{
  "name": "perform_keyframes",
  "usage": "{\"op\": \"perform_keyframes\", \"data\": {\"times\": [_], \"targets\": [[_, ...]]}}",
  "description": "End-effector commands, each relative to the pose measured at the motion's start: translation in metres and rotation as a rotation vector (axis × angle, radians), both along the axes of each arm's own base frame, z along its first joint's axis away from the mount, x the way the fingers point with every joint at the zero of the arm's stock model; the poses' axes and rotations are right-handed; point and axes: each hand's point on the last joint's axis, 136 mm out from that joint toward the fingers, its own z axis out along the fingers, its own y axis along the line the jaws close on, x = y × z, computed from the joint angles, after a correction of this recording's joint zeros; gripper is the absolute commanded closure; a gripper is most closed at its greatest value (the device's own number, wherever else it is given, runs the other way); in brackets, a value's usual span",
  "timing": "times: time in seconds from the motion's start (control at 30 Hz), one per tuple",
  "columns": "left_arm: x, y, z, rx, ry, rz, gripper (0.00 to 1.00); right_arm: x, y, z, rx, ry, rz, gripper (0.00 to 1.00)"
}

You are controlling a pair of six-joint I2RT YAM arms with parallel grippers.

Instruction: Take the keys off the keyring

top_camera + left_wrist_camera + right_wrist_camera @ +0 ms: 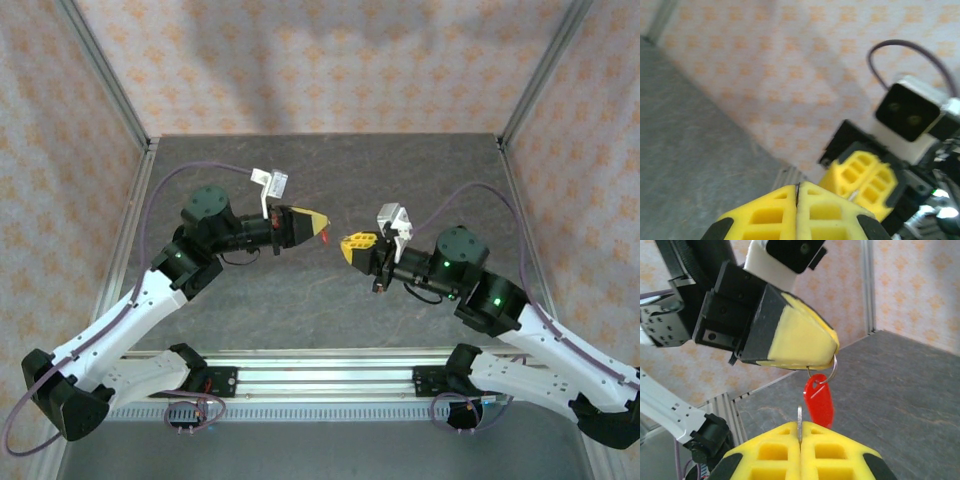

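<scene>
The key is already off the ring, so my left gripper next brings the ring down, away from the right gripper, to the bare tabletop and releases it.
Both grippers hang tip to tip above the table's middle. My left gripper is shut on the keyring's thin metal ring. The keyring's red tag dangles from that ring below the left gripper's yellow fingers. My right gripper is shut on a small silvery key that stands edge-on and pokes up between the pads. The key sits just in front of the red tag, with a gap to the ring above. In the left wrist view the right gripper faces my left gripper.
The dark grey tabletop lies below both grippers. Patterned walls and aluminium corner posts enclose it. A metal rail runs along the near edge by the arm bases.
</scene>
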Motion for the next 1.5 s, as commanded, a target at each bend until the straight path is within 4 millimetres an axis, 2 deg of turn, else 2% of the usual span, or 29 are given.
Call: {"op": "perform_keyframes", "data": {"times": [0.0,0.13,0.27,0.53,0.7,0.9,1.0,1.1,1.17,1.33,1.47], "targets": [[0.023,0.022,-0.032,0.147,-0.016,0.177,1.00,0.013,-0.017,-0.015,-0.011,0.065,-0.116,1.00],[0.046,0.038,-0.073,0.225,0.032,0.324,1.00,0.020,-0.024,-0.036,-0.018,0.128,-0.161,1.00],[0.067,0.054,-0.127,0.318,0.094,0.457,1.00,0.024,-0.028,-0.059,-0.028,0.184,-0.196,1.00],[0.097,0.074,-0.220,0.446,0.181,0.604,1.00,0.025,-0.035,-0.093,-0.003,0.261,-0.237,1.00],[0.115,0.087,-0.260,0.499,0.237,0.656,1.00,0.026,-0.035,-0.109,0.000,0.300,-0.253,1.00],[0.127,0.102,-0.293,0.553,0.288,0.720,0.95,0.032,-0.037,-0.120,-0.002,0.324,-0.287,1.00],[0.129,0.109,-0.300,0.570,0.297,0.746,0.91,0.036,-0.037,-0.124,-0.009,0.336,-0.307,1.00],[0.128,0.116,-0.296,0.590,0.289,0.768,0.75,0.042,-0.038,-0.130,-0.023,0.356,-0.333,1.00],[0.124,0.121,-0.291,0.607,0.278,0.781,0.73,0.047,-0.039,-0.135,-0.034,0.377,-0.356,1.00],[0.107,0.135,-0.261,0.594,0.236,0.807,0.62,0.067,-0.043,-0.150,-0.053,0.452,-0.421,1.00],[0.084,0.137,-0.228,0.511,0.200,0.778,0.59,0.091,-0.045,-0.170,-0.086,0.524,-0.481,1.00]]}}
